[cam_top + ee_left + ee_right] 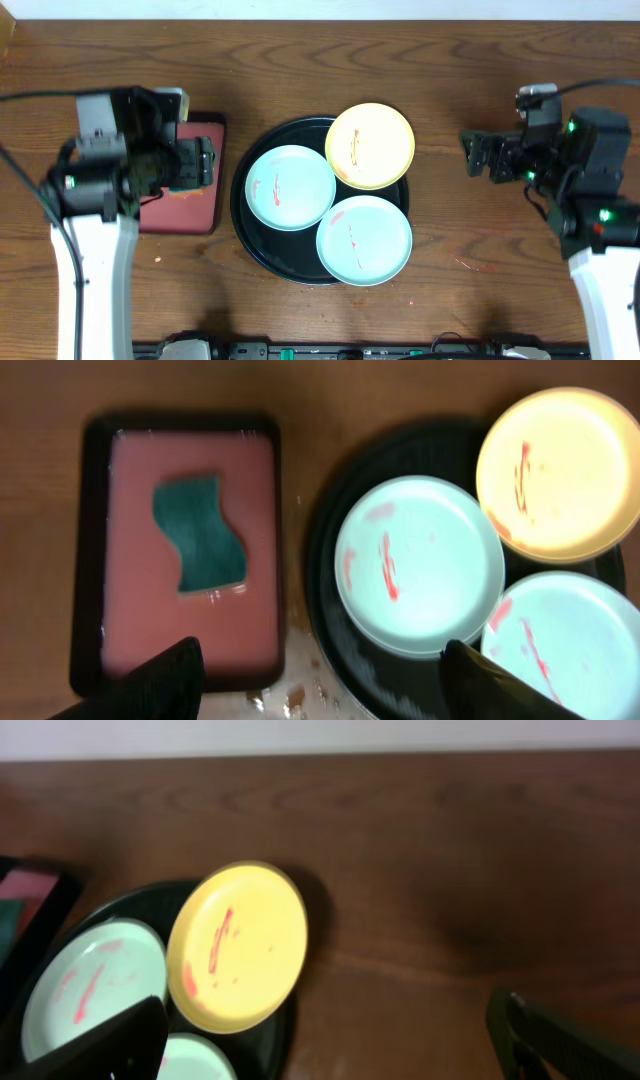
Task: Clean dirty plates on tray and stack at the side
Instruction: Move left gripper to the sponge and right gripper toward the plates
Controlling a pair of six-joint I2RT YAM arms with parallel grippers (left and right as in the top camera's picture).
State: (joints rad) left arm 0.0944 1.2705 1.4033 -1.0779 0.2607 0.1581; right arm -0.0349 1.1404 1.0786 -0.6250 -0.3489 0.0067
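The facing rim of the pale plate by the pink tray has a gap for fingers, so my right gripper will next cross over the yellow plate and lower onto it.
Three plates with reddish smears lie on the round black tray: a pale blue one at left, a second pale blue one at the front right, and a yellow one at the back, overhanging the rim. My left gripper hovers open over the pink tray, left of the plates, holding nothing. In the left wrist view its gripper spans the gap between the pink tray and the black tray. My right gripper stands open and empty above bare wood, right of the yellow plate.
A pink rectangular tray with a dark rim lies left of the black tray and holds a green sponge. Water drops glisten on the wood between the two trays. Small red crumbs lie at the front right.
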